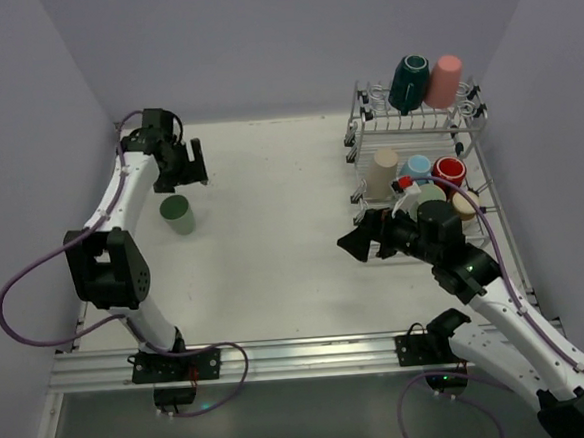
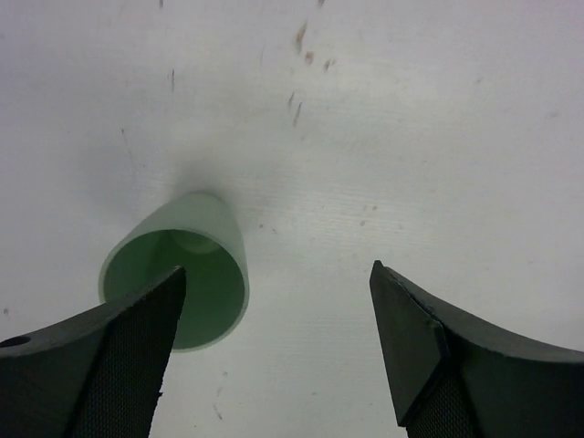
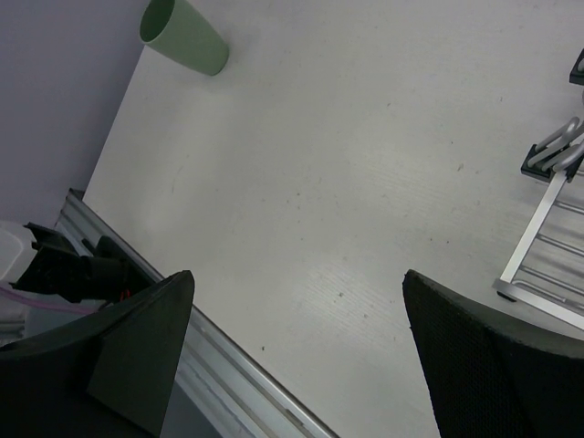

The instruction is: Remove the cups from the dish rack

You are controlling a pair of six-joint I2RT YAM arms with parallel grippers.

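My right gripper needs to move outward next, because the cup stands outward of it, and turn its fingers down over the beige cup's upper end to close there.
The silver wire dish rack stands at the far right. Its top tier holds a dark teal cup and a pink cup. Its lower tier holds a beige cup, a light blue cup, a red cup and a tan cup. A sage green cup stands upright on the table at left; it also shows in the left wrist view and the right wrist view. My left gripper is open and empty just above and behind it. My right gripper is open and empty, left of the rack's front.
The white table is walled by lilac panels at left, back and right. A metal rail runs along the near edge. A corner of the rack's base shows in the right wrist view.
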